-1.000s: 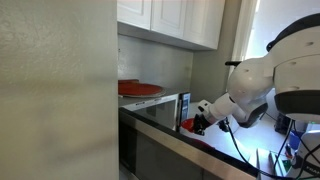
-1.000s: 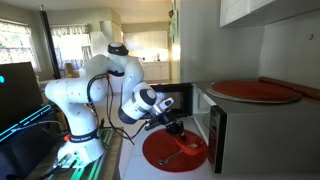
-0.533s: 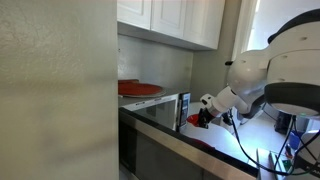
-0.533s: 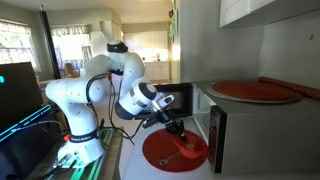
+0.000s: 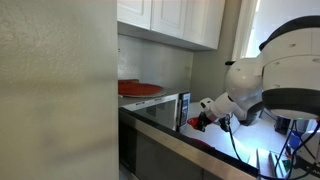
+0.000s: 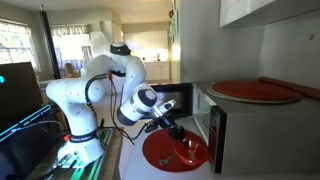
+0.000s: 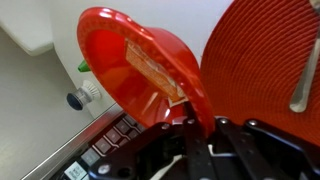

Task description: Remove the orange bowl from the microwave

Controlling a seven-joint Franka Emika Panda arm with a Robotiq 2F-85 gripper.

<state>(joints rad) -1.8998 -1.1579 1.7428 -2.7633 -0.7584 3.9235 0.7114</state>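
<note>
I should carry the bowl (image 6: 188, 151) with my gripper past the red mat's edge, then go down and let go of it on the bare white counter, because a utensil is on the mat.
The orange bowl (image 7: 138, 60) fills the wrist view, tilted, with its rim pinched between my gripper's (image 7: 190, 118) fingers. In an exterior view the gripper (image 6: 180, 137) holds the bowl (image 6: 188, 151) outside the microwave (image 6: 216, 130), just in front of its open front and low over a red round mat (image 6: 160, 152). In an exterior view the gripper (image 5: 205, 112) and a bit of the bowl (image 5: 193, 123) show beside the microwave (image 5: 160, 106). The microwave's inside is partly hidden.
A wide flat red-orange dish (image 6: 255, 92) lies on top of the microwave, also in an exterior view (image 5: 140, 89). A metal utensil (image 7: 303, 70) lies on the red mat (image 7: 265, 55). White cabinets (image 5: 170, 20) hang above. A blurred panel (image 5: 55, 90) blocks the near side.
The gripper with the bowl has shifted slightly outward over the red mat; the arm's wrist has turned a little.
</note>
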